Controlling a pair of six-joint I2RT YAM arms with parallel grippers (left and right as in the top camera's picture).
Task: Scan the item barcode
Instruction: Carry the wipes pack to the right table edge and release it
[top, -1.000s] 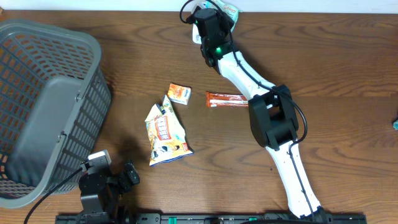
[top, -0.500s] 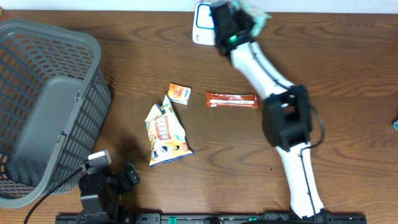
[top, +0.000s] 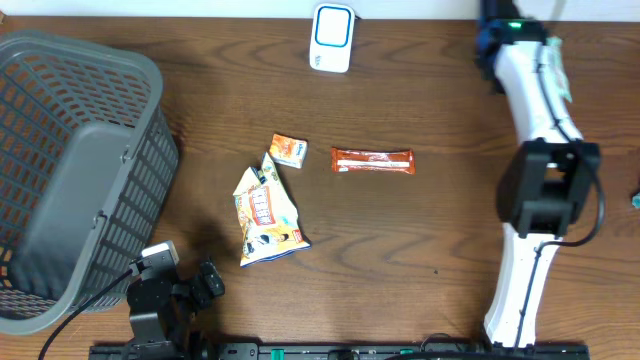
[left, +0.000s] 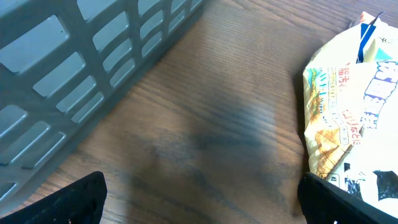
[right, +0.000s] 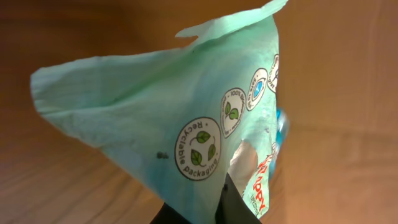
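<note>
My right gripper needs to move down and to its right in the overhead view to let go of the packet, because bare wood (top: 612, 174) beside the teal object lies that way.
My right gripper (right: 214, 205) is shut on a pale green packet (right: 180, 124) printed with "recyclable packaging" seals, and the packet hangs above the wooden table. From overhead, the right gripper (top: 492, 22) is at the table's back edge, right of the white and blue scanner (top: 331, 37); the packet is mostly hidden under the arm there. At the front left my left gripper (top: 205, 282) stands open and low over bare wood. Its dark fingertips (left: 78, 199) are wide apart with nothing between them, beside the yellow snack bag (left: 351, 106).
A grey slatted basket (top: 70, 170) fills the left side, its wall (left: 74, 62) close to the left gripper. A yellow snack bag (top: 268, 215), a small orange packet (top: 289, 150) and an orange bar (top: 372, 160) lie mid-table. A teal object (top: 635, 198) shows at the right edge.
The right arm has swung from over the scanner to the right along the back edge, carrying the green packet. The scanner is now uncovered. The left arm has not moved.
</note>
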